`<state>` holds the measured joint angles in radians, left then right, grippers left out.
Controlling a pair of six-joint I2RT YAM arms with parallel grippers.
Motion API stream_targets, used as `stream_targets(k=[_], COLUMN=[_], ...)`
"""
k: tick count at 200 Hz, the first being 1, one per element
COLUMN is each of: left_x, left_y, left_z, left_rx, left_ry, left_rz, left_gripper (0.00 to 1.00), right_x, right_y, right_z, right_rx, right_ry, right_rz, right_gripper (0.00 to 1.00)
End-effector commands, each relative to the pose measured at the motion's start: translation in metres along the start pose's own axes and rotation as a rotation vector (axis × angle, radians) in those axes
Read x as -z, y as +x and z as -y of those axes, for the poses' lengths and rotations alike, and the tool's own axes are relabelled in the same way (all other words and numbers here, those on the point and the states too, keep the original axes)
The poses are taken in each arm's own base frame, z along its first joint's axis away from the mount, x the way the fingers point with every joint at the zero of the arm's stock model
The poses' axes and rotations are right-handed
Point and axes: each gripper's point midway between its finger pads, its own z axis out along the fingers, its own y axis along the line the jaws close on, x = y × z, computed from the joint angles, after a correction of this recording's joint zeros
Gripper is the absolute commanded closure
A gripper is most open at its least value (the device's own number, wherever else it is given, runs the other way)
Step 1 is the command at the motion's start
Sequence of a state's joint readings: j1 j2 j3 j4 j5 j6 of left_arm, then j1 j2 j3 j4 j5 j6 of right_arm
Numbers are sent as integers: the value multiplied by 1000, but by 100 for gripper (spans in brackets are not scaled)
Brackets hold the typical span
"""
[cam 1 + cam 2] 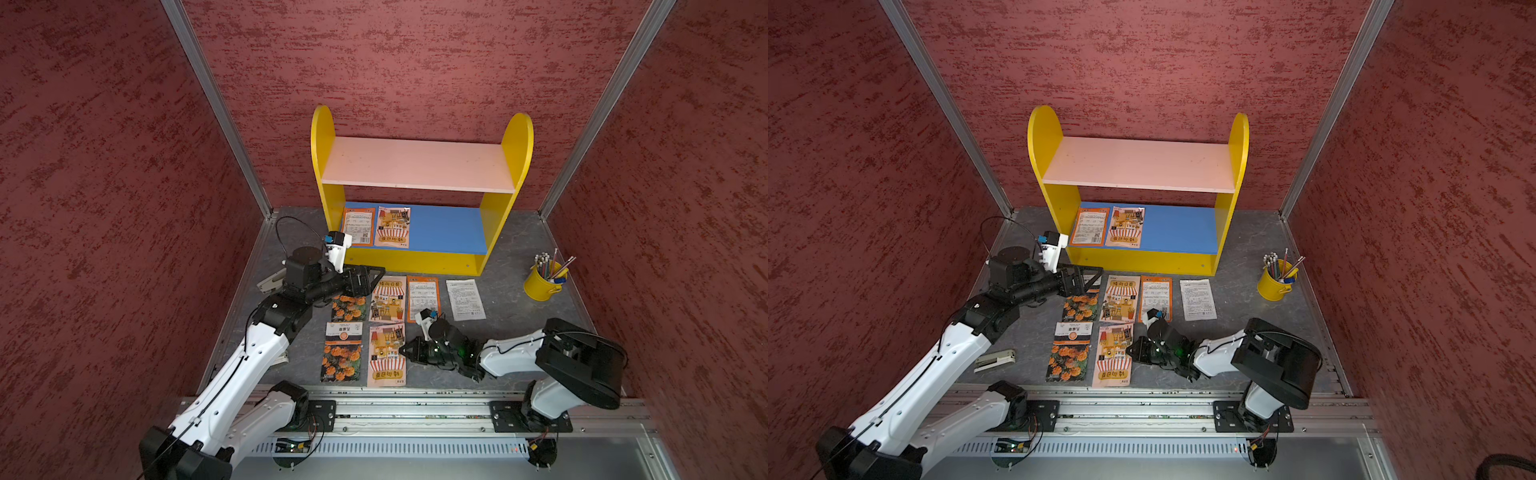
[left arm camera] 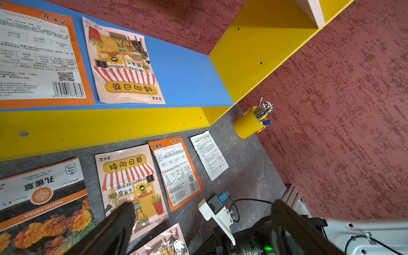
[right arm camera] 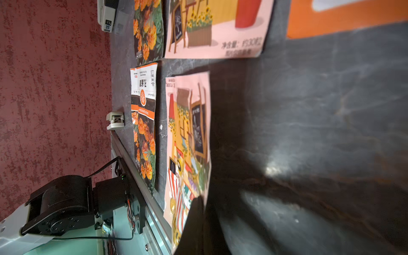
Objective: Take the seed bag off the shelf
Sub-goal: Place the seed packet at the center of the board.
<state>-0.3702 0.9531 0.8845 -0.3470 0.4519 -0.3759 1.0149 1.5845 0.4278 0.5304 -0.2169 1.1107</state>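
Observation:
I should next lower my right gripper toward the marigold bag, lay the pinched edge of the pink bag on the tabletop and let go of it, because that edge is lifted.
The shelf [image 1: 328,137] stands against the back wall, its pink upper board bare. Two seed bags lie flat on its blue lower board [image 1: 449,228], at the left end: an orange-bordered one [image 1: 358,227] with its printed back up, and a pink sunflower one [image 1: 392,227] beside it. The left wrist view shows both, the orange bag [image 2: 39,57] and the pink bag [image 2: 125,66]. My left gripper [image 1: 376,277] hangs open and holds nothing, just in front of the shelf's yellow base strip and below those bags. My right gripper [image 1: 402,350] lies low on the table, shut, its tip at the edge of a pink bag [image 3: 189,136].
Several more seed bags [image 1: 386,299] lie in rows on the grey table in front of the shelf. A yellow bucket of pencils [image 1: 540,284] stands at the right. A stapler [image 1: 994,360] lies near the left arm. Red walls close in three sides.

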Motion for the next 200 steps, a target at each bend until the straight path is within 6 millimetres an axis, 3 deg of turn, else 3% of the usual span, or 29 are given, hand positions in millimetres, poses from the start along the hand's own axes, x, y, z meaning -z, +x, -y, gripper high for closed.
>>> stream_targets(k=[1,95,170,200], left_x=[2,-2,4,10], left_y=[3,8,14,13], left_z=[-5,-9,-12,-12], left_rx=[-11,-6,-3,-6], left_ry=[-20,-16,-31,-43], left_rz=[0,-10,-3,6], left_gripper=[0,0,0,0], right_x=[-4,-18,-2,16], right_y=[-7,-6,-2,2], right_z=[-2,2,20,34], right_rx=[-18,-29,-24,-22], right_ry=[24,47,137,177], right_rz=[35,5,12,32], right_gripper=[100,100,69,67])
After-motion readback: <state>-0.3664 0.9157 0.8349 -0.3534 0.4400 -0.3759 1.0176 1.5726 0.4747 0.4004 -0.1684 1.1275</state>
